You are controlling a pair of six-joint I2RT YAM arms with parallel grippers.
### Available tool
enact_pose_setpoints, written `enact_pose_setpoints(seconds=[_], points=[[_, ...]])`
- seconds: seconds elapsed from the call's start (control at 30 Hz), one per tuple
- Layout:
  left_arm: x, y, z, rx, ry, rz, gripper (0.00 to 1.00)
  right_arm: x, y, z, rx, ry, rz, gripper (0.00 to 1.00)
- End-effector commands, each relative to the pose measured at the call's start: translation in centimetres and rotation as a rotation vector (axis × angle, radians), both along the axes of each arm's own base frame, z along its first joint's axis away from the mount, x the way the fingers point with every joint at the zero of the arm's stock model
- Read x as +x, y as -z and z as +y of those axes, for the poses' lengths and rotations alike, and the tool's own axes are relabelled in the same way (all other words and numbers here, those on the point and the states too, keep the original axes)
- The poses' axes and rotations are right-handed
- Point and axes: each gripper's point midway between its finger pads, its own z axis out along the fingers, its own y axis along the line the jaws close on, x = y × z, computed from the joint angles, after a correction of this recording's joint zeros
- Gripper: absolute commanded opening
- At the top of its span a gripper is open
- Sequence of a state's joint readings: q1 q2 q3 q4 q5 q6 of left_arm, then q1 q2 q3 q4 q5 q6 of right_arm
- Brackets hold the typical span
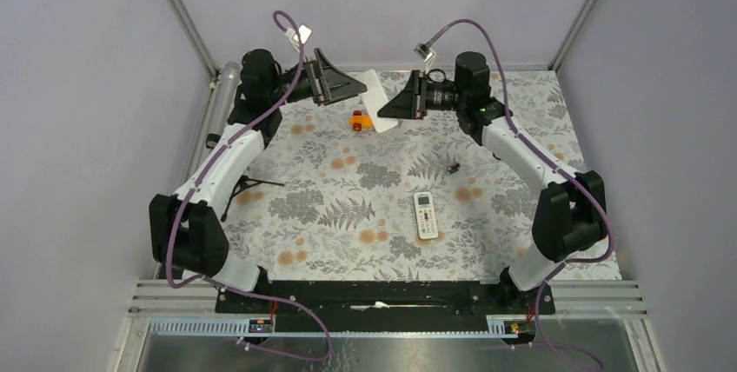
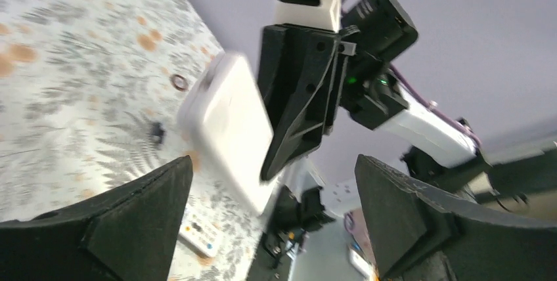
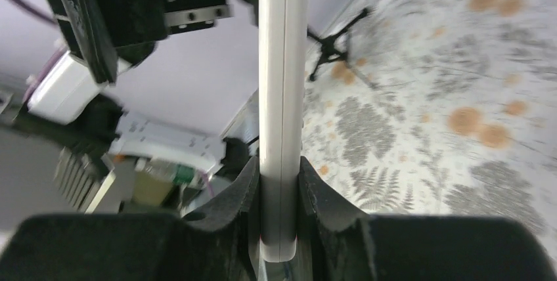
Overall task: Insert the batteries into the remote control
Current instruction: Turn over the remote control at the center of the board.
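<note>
Bare table (image 1: 474,148) near the poker chip is below my right gripper and to its right in the top view. I will carry the white slab down there and let go of it.
A slim white slab is held up off the table at the back, seen edge-on in the right wrist view (image 3: 283,84). My right gripper (image 1: 393,104) (image 3: 280,171) is shut on its lower end, with both fingers pressed against its sides. My left gripper (image 1: 351,87) (image 2: 273,163) stands open just left of the white slab, its fingers spread wide and touching nothing. An orange toy car with red wheels shows on the table below the white slab.
A white remote with a pale screen (image 1: 425,214) (image 2: 200,235) lies mid-table. A tiny black piece (image 1: 453,167) (image 2: 156,132) lies right of centre and a small dark ring (image 2: 178,82) nearby. A black stand (image 1: 243,188) (image 3: 332,48) lies at the left, and a grey tube (image 1: 221,102) runs along the left wall.
</note>
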State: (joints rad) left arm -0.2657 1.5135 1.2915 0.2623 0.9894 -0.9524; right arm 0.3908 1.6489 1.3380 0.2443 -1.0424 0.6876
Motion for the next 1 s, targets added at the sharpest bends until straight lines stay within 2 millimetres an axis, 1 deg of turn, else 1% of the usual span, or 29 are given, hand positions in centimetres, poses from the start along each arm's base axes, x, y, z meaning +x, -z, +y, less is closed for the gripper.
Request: enact_pose_setpoints(seconds=[0.0, 0.1, 0.17, 0.2, 0.27, 0.3, 0.33, 0.37, 0.5, 0.6, 0.67, 0.73, 0.87, 0.9, 0.93, 0.97], points=[[2.4, -0.9, 4.0, 0.079, -0.232, -0.086, 0.99, 5.4, 1.3, -6.1, -0.155, 0.367, -0.044, 0.00], [3.0, 0.1, 5.6, 0.161, -0.320, -0.093, 0.99, 8.9, 7.9, -12.1, -0.522, 0.637, -0.023, 0.00], [3.2, 0.8, 6.5, 0.228, -0.375, -0.100, 0.99, 10.6, 11.6, -16.7, -0.783, 0.794, -0.028, 0.00], [3.7, 1.0, 7.3, 0.263, -0.430, -0.106, 0.99, 11.0, 13.2, -18.7, -0.896, 0.848, -0.019, 0.00], [3.9, 0.9, 8.5, 0.311, -0.507, -0.121, 0.99, 11.7, 15.3, -22.1, -1.099, 0.922, -0.029, 0.00], [3.9, 0.7, 9.1, 0.326, -0.538, -0.134, 0.99, 11.9, 16.0, -23.5, -1.181, 0.950, -0.028, 0.00], [3.9, 0.4, 9.7, 0.341, -0.572, -0.152, 0.99, 12.2, 16.5, -24.5, -1.249, 0.966, -0.031, 0.00], [3.8, 0.1, 10.1, 0.353, -0.599, -0.168, 0.99, 12.5, 17.1, -25.2, -1.303, 0.974, -0.028, 0.00], [3.5, -0.9, 11.5, 0.386, -0.675, -0.212, 0.99, 13.4, 18.7, -27.1, -1.457, 0.994, -0.012, 0.00], [3.6, -1.1, 12.4, 0.424, -0.710, -0.227, 0.99, 13.0, 21.3, -29.4, -1.655, 0.993, 0.033, 0.00], [3.6, -1.1, 12.7, 0.452, -0.717, -0.244, 0.99, 12.6, 22.4, -30.4, -1.742, 0.984, 0.041, 0.00], [3.6, -1.1, 12.9, 0.480, -0.714, -0.259, 0.99, 12.5, 23.0, -30.7, -1.761, 0.981, 0.042, 0.00], [3.9, -0.7, 13.4, 0.524, -0.725, -0.250, 0.99, 12.5, 24.6, -30.4, -1.773, 0.940, 0.056, 0.00], [4.0, -0.6, 13.7, 0.533, -0.740, -0.239, 0.99, 12.4, 25.2, -30.4, -1.783, 0.928, 0.063, 0.00], [4.2, -0.4, 14.3, 0.549, -0.773, -0.208, 0.99, 12.4, 25.6, -30.3, -1.786, 0.919, 0.071, 0.00], [4.4, -0.7, 15.0, 0.561, -0.818, -0.188, 0.99, 12.4, 26.0, -30.2, -1.781, 0.910, 0.080, 0.00]])
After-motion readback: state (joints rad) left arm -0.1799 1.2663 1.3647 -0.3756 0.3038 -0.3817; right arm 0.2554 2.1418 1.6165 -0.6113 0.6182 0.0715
